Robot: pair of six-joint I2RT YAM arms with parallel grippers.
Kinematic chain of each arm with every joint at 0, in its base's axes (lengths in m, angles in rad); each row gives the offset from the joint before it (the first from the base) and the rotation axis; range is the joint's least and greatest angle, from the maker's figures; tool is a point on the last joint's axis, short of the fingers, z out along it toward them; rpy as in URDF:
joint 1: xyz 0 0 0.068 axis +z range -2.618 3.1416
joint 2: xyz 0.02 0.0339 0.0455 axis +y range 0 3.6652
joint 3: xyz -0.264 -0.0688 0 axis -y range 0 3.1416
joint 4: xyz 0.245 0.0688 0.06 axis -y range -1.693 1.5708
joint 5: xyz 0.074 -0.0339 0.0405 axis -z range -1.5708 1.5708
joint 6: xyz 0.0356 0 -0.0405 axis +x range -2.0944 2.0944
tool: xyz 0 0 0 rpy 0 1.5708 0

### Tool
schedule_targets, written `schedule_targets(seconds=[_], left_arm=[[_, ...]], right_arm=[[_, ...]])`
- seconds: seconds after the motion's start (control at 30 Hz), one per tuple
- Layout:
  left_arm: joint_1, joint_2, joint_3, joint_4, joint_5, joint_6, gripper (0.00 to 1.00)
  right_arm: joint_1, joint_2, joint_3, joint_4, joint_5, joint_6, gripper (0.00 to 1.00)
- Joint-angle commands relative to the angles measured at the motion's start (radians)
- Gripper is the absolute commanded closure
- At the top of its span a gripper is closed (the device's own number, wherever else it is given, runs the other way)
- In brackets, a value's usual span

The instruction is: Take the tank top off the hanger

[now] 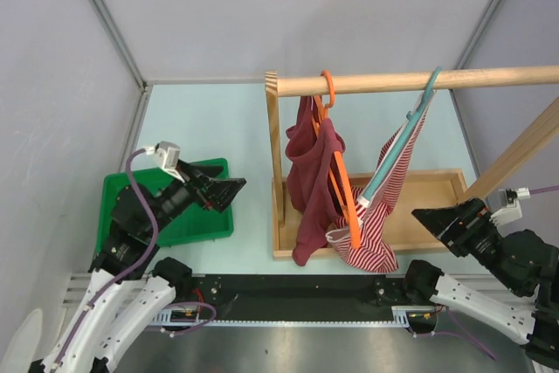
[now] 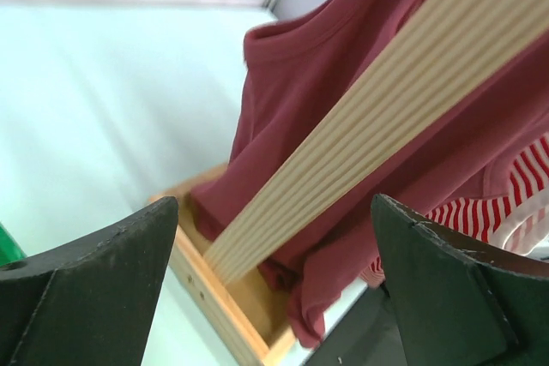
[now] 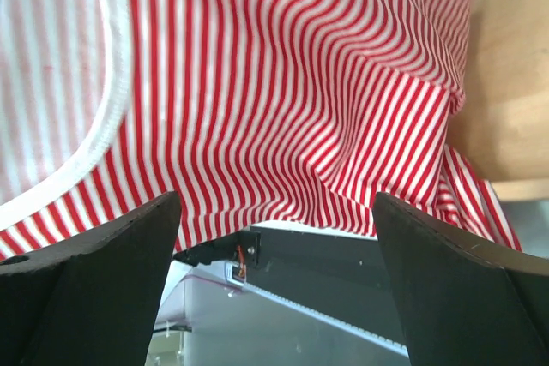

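I should lift my right gripper outward and left in the top view onto the teal hanger's sloping arm, as it is bare beside the striped cloth [image 3: 283, 83].
A wooden rack holds two hangers on its rail [image 1: 489, 79]. An orange hanger [image 1: 341, 179] carries a maroon top [image 1: 306, 172]. A teal hanger [image 1: 397, 150] carries a red-and-white striped tank top [image 1: 384, 216] with white trim. My left gripper [image 1: 234, 189] is open and empty, left of the rack's upright post [image 1: 275, 155]. In the left wrist view [image 2: 274, 297] it faces the post [image 2: 386, 109] and the maroon top [image 2: 326, 66]. My right gripper [image 1: 425, 220] is open and empty, just right of the striped hem. In the right wrist view [image 3: 274, 297] the striped cloth [image 3: 283, 83] hangs just above the jaws.
A green tray [image 1: 201, 224] lies under the left arm. The rack's wooden base tray [image 1: 428, 185] stands at the table's centre right, with a slanted brace [image 1: 524, 146] at its right end. Grey walls close in the table on three sides.
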Motion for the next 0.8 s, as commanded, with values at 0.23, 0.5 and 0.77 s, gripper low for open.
schedule_targets(seconds=[0.23, 0.5, 0.77], left_arm=[[0.002, 0.223, 0.245, -0.251, 0.246, 0.041, 0.01], [0.002, 0.189, 0.226, -0.212, 0.334, 0.052, 0.01], [0.002, 0.137, 0.291, -0.194, 0.49, 0.062, 0.01]], right_arm=[[0.021, 0.108, 0.174, 0.235, 0.067, -0.337, 0.0], [0.035, 0.356, 0.413, 0.369, -0.003, -0.571, 0.0], [0.036, 0.502, 0.455, 0.558, -0.049, -0.566, 0.03]])
